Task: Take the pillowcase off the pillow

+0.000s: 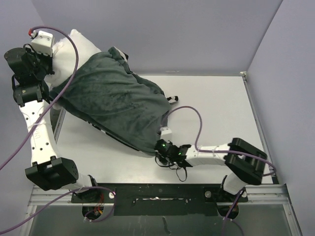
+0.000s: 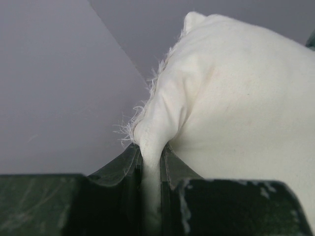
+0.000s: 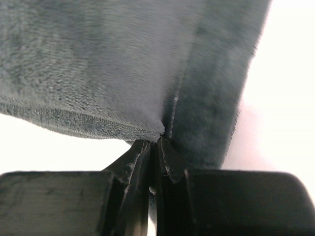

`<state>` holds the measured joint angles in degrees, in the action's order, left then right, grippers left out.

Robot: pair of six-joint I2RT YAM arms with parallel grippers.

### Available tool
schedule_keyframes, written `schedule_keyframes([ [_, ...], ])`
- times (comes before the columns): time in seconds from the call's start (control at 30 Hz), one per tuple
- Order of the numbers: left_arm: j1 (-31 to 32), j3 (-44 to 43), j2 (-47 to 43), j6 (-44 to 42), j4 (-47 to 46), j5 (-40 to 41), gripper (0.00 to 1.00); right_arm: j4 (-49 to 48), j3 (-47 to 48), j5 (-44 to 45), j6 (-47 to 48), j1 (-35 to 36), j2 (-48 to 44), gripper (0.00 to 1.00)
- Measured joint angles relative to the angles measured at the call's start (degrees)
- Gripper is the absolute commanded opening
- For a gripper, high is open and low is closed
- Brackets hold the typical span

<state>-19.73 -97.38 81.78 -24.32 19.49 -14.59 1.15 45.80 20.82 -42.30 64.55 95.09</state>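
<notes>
The pillowcase [image 1: 115, 101] still sits on the pillow, so the right gripper next pulls the pillowcase's fleece edge toward the right in the top view over bare tabletop, then releases it.
The pillowcase [image 1: 115, 101] shows its dark grey-green fleece face and covers most of the pillow, lying slantwise across the table's left half. The white pillow [image 1: 74, 46] sticks out of it at the far left. My left gripper [image 1: 47, 66] is raised at the far left and is shut on a frayed corner of the pillow [image 2: 152, 142]. My right gripper [image 1: 158, 146] is low at the pillowcase's near right end and is shut on its fleece edge [image 3: 162, 130]. The zebra face is mostly hidden underneath.
The white table [image 1: 211, 108] has grey walls behind and on the right. A metal rail [image 1: 157, 189] runs along the near edge by the arm bases. Purple cables [image 1: 197, 123] loop over both arms.
</notes>
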Motion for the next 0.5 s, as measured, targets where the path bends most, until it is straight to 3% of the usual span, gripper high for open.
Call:
schedule_keyframes([
  [0.17,0.33,-8.48,3.89,3.26,6.25,-2.80,0.00,13.35,-5.88,6.58,-13.09,-2.71,-13.79,0.00],
  [0.5,0.66,-21.11,10.84,3.78,14.93,-3.63,0.00,41.83,-1.09,13.46,-36.41,-5.79,-21.92,0.00],
])
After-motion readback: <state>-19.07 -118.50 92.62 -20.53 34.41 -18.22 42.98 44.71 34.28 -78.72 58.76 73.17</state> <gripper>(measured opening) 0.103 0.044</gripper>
